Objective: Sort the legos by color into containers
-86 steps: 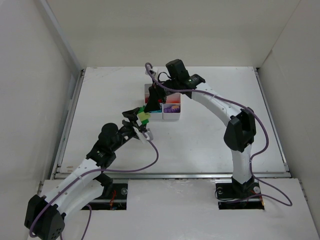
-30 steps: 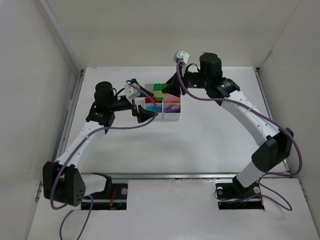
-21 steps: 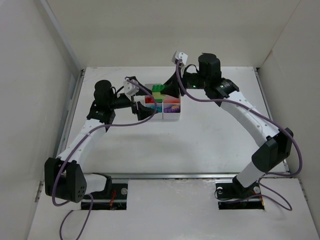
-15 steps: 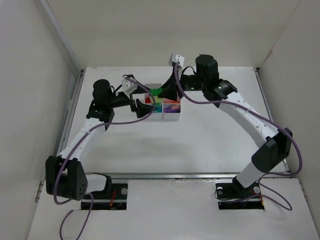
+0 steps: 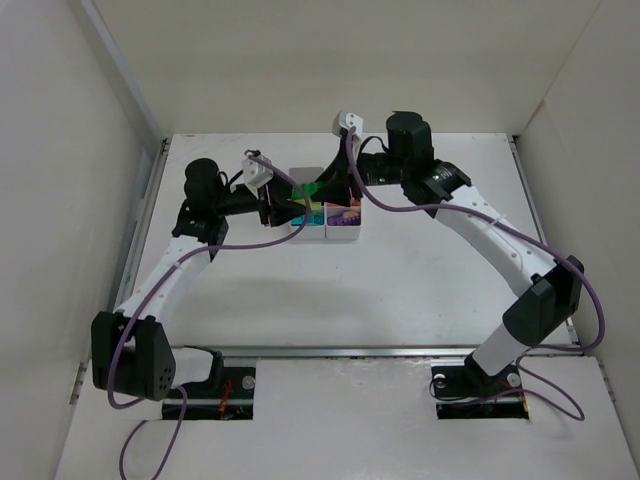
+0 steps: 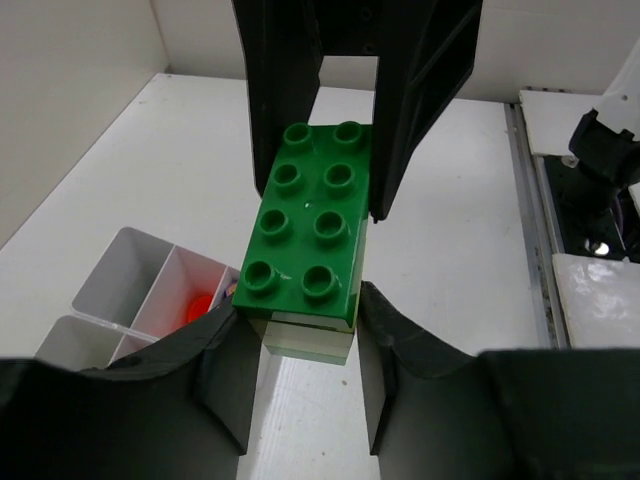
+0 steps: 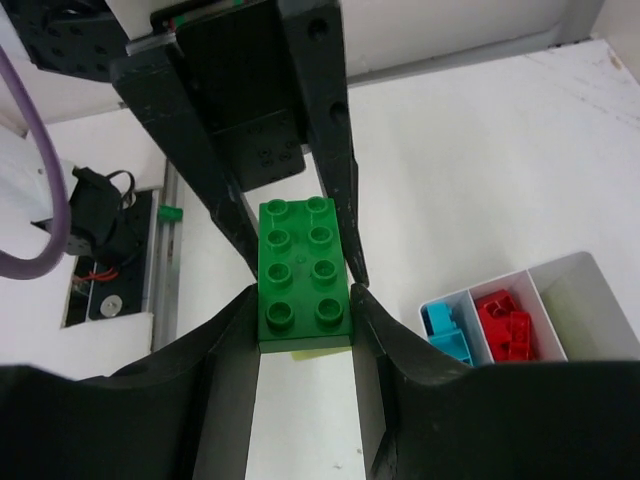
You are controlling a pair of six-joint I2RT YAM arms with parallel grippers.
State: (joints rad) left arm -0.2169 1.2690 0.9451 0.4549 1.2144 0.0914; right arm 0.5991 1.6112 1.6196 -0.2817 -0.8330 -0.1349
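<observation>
The robot needs to pull the green lego in its right gripper away from its left gripper next, then turn the lego downward over the far section of the white containers beside the red-orange piece.
A green lego (image 6: pixel 312 240) sits stacked on a pale yellow-green lego (image 6: pixel 308 338), held in the air over the left part of the white containers (image 5: pixel 343 232). My right gripper (image 7: pixel 305 320) is shut on the green lego (image 7: pixel 303 270) at one end. From the opposite side my left gripper (image 6: pixel 305 345) is shut around the stack, its pads against the yellow-green lego. In the top view the two grippers meet at the green lego (image 5: pixel 305 192). Teal legos (image 7: pixel 447 325) and red legos (image 7: pixel 505 320) lie in separate compartments.
The white containers (image 7: pixel 580 290) stand on the table below and beside the grippers; one compartment in the left wrist view holds a red-orange piece (image 6: pixel 200 303). A metal rail (image 6: pixel 530 230) runs along the table's edge. Walls enclose the table on three sides.
My right arm carried the green stack leftward to the left gripper. The left gripper, open a second ago, has shut around the stack's near end.
</observation>
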